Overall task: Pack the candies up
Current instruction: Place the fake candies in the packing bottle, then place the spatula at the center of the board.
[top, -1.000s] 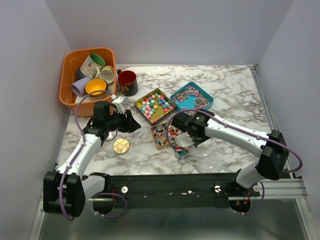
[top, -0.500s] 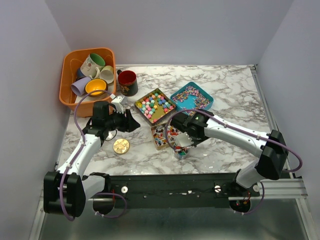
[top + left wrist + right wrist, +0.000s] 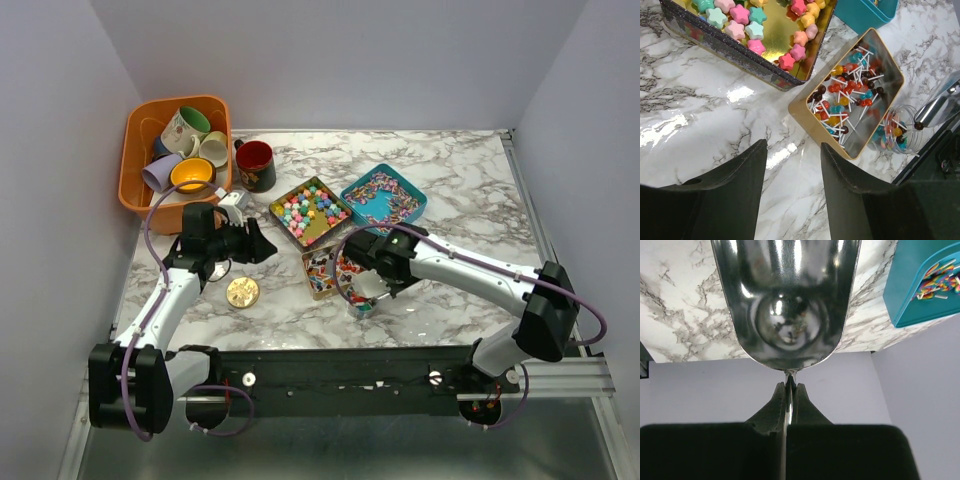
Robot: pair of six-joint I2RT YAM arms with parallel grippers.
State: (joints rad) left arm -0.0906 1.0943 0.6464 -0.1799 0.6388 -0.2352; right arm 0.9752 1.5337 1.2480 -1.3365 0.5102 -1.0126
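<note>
My right gripper moves outward next, then goes down to release the scoop (image 3: 785, 300), since the bare marble beside the teal tin lies outward of and below the gripper.
The candies lie in three open tins: pastel star sweets in a gold tin (image 3: 310, 210) (image 3: 755, 30), small lollipops in a smaller gold tin (image 3: 328, 270) (image 3: 855, 100), and mixed-colour pieces in a teal tin (image 3: 383, 193) (image 3: 925, 285). A small glass jar (image 3: 362, 305) (image 3: 895, 132) holding some candies stands in front of the lollipop tin. My right gripper (image 3: 374, 282) (image 3: 790, 387) is shut on the handle of a metal scoop (image 3: 785, 300), just above the jar; the scoop's bowl looks empty. My left gripper (image 3: 260, 243) (image 3: 790, 145) is open and empty over bare marble, left of the lollipop tin.
A flat round gold lid (image 3: 242, 292) lies in front of the left gripper. An orange basket (image 3: 135, 150) with several mugs stands at the back left, with a red mug (image 3: 256, 165) beside it. Grey walls close in the table on three sides.
My right gripper has shifted slightly with the scoop near the jar. My left gripper has edged a little towards the back left. The tins and jar have not moved.
</note>
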